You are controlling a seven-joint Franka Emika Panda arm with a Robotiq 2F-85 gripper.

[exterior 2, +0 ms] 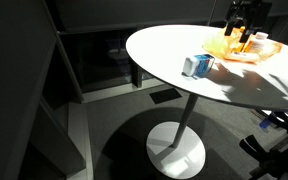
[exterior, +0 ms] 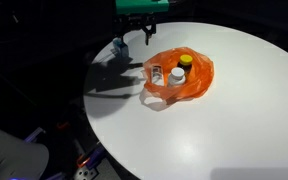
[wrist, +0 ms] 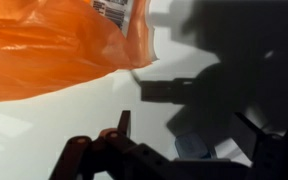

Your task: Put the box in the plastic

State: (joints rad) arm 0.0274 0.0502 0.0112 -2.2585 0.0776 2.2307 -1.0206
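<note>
The gripper will next move away from the orange plastic bag [exterior 2: 234,45] and down over the blue and white box [exterior 2: 198,65], because its open fingers are still closer to the bag.
The small blue and white box [exterior: 118,46] lies on the white round table [exterior: 234,110], beside the orange plastic bag [exterior: 196,78]; it also shows in an exterior view [exterior 2: 196,65]. The bag [exterior 2: 234,45] lies open and holds a white bottle, a dark bottle with a yellow cap [exterior: 178,73] and a white printed packet [exterior: 157,75]. My gripper [exterior: 144,38] hangs above the table between box and bag, open and empty. In the wrist view the box [wrist: 189,147] sits in shadow below my open fingers [wrist: 189,125], and the bag [wrist: 44,45] fills the upper left.
The table edge [exterior: 94,100] runs close behind the box. Dark floor and the table's white pedestal base [exterior 2: 176,150] lie below. The gripper [exterior 2: 246,15] casts a large shadow on the table.
</note>
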